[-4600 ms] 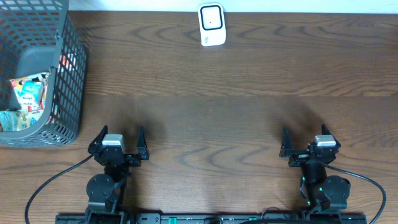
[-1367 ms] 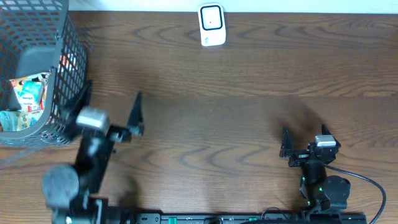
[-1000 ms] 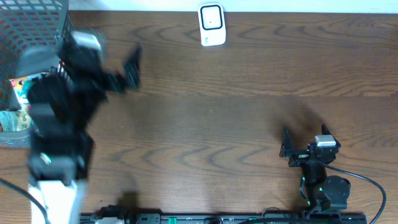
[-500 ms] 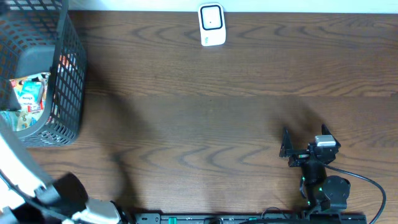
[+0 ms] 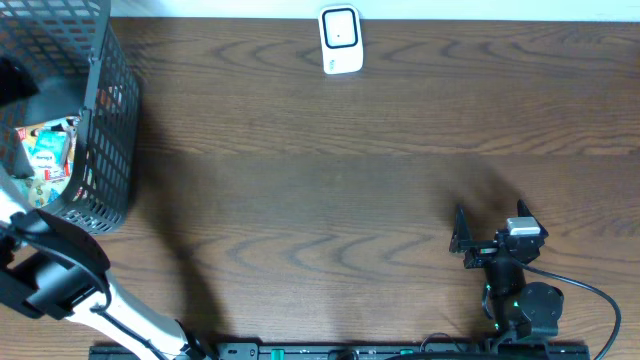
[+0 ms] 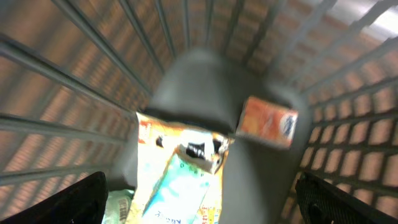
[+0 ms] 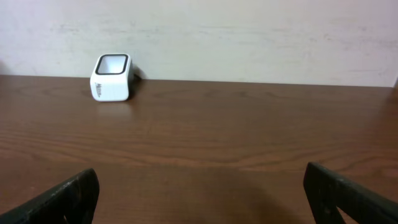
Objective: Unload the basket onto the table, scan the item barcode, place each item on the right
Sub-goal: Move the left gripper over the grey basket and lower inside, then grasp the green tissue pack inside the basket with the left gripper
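Note:
I will next move my left gripper back and down, its fingers around the pale blue packet [image 5: 49, 149] [image 6: 178, 190], as it lies uncovered on the orange one, below and back.
The items lie in the dark wire basket [image 5: 110, 120] at the table's left. In the left wrist view I look down on a pale blue and orange packet [image 6: 180, 180] and a small orange box [image 6: 267, 121] on the basket's grey floor. My left gripper [image 6: 202, 211] hangs open above them, its fingertips [image 6: 68, 202] wide apart and touching nothing. From overhead both arms show, the left running off the left edge. The white scanner [image 5: 340, 40] stands at the table's far edge, also seen as the scanner [image 7: 112, 76]. My right gripper [image 5: 490, 235] rests open near the front right.
The basket's wire walls [image 6: 81, 68] rise all round the left gripper. Wood tabletop [image 5: 330, 200] stretches between the basket, the scanner and the right arm. A pale wall [image 7: 249, 31] lies behind the scanner.
The left arm has swung up from the front of the table and over the basket, and its gripper now hangs inside it. The right arm has not moved.

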`<state>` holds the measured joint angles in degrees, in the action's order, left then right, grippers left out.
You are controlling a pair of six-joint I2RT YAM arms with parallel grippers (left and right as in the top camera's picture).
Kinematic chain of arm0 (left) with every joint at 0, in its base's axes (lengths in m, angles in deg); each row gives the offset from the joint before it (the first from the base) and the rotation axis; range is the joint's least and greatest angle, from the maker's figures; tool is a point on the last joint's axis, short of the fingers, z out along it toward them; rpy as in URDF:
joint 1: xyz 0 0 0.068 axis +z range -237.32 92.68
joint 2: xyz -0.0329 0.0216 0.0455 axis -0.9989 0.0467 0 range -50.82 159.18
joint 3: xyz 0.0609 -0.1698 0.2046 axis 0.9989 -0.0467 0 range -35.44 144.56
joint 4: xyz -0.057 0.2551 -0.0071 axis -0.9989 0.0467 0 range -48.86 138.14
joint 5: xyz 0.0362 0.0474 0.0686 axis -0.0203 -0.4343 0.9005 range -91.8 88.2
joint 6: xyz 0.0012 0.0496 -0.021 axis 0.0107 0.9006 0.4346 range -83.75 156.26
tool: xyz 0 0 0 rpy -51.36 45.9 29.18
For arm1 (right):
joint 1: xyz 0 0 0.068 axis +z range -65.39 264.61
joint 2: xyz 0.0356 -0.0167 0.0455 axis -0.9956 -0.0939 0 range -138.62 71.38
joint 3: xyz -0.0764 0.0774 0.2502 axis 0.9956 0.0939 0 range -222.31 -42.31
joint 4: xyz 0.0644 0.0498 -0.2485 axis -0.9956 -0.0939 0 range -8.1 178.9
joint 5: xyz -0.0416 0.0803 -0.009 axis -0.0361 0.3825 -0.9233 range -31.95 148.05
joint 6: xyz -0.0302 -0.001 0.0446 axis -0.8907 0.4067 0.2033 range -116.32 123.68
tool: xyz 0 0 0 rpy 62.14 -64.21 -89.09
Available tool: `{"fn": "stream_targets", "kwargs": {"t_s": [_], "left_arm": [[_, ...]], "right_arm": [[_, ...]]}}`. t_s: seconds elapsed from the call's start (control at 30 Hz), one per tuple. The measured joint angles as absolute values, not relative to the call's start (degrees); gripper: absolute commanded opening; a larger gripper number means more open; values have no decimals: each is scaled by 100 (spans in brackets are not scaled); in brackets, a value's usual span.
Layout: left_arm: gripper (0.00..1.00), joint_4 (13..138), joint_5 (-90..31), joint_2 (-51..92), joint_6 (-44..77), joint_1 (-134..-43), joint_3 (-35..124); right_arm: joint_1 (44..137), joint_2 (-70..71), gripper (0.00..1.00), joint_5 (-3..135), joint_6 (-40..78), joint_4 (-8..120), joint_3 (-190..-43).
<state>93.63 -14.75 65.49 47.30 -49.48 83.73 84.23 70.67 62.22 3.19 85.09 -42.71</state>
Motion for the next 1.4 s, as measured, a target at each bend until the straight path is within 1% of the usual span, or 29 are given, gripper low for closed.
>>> {"fn": "stream_targets", "kwargs": {"t_s": [0.13,0.23,0.43,0.57,0.63,0.7,0.73,0.83,0.87,0.9,1.17,1.27,1.3,1.37,1.4], "left_arm": [[89,9313,-1425,6715,5060,-5029,7794],[89,9027,-1261,6809,5246,-5123,7278],[89,8266,-386,6825,5428,-5403,6299],[84,7976,-45,6825,5574,-5427,5947],[83,7882,77,6825,5703,-5422,5870],[77,7785,162,6825,5775,-5422,5814],[72,7737,204,6825,5832,-5420,5785],[52,7680,289,6825,5900,-5416,5772],[48,7665,309,6825,5933,-5411,5772],[46,7650,326,6825,5959,-5411,5772],[47,7486,350,6825,5793,-5398,5770],[58,7407,282,6825,5657,-5398,5770],[58,7379,219,6825,5616,-5398,5770],[64,7322,105,6823,5565,-5396,5768],[64,7280,42,6816,5537,-5396,5768]], "right_arm": [[8421,7067,99,6222,319,8509,-4271],[8423,7067,99,6222,319,8509,-4271],[8423,7067,99,6222,319,8509,-4271],[8423,7067,99,6222,319,8509,-4271],[8421,7067,99,6222,317,8509,-4271],[8423,7067,99,6222,319,8509,-4271],[8421,7067,99,6222,319,8509,-4271],[8423,7067,99,6222,319,8509,-4271],[8423,7067,99,6222,319,8509,-4271],[8423,7067,99,6222,319,8509,-4271],[8423,7067,99,6222,319,8509,-4271],[8423,7067,99,6222,319,8509,-4271],[8423,7067,99,6222,319,8509,-4271],[8421,7067,99,6222,319,8509,-4271],[8423,7067,99,6222,319,8507,-4271]]}}
